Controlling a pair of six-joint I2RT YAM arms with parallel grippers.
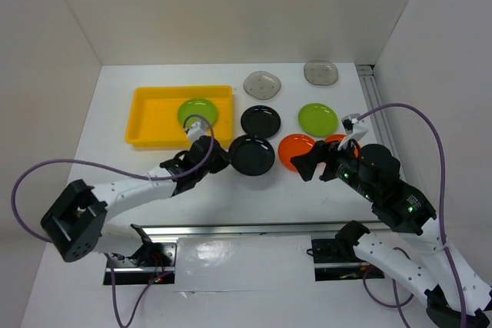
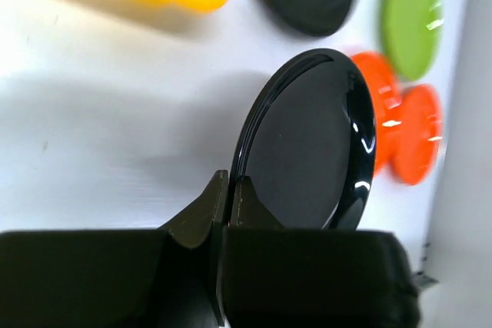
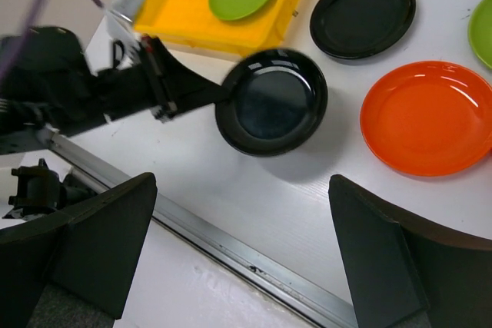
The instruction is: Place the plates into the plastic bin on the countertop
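Note:
My left gripper lifts the black plate away from my base over the yellow bin's side next, then lowers it onto the lime-green plate.
My left gripper (image 1: pixel 223 157) is shut on the rim of a glossy black plate (image 1: pixel 252 154), holding it just above the countertop, right of the yellow bin (image 1: pixel 154 117). The left wrist view shows the fingers pinching that plate (image 2: pixel 307 144) edge-on. One lime-green plate (image 1: pixel 197 112) lies in the bin. On the countertop lie a second black plate (image 1: pixel 260 120), two orange plates (image 1: pixel 297 151), a lime-green plate (image 1: pixel 317 119) and two grey plates (image 1: pixel 262 84). My right gripper (image 3: pixel 246 251) is open and empty, near the orange plates, looking down at the held plate (image 3: pixel 270 101).
A metal rail (image 3: pixel 254 259) runs along the near table edge under my right gripper. White walls enclose the countertop at the back and sides. A metal bracket (image 1: pixel 367 74) stands at the back right corner.

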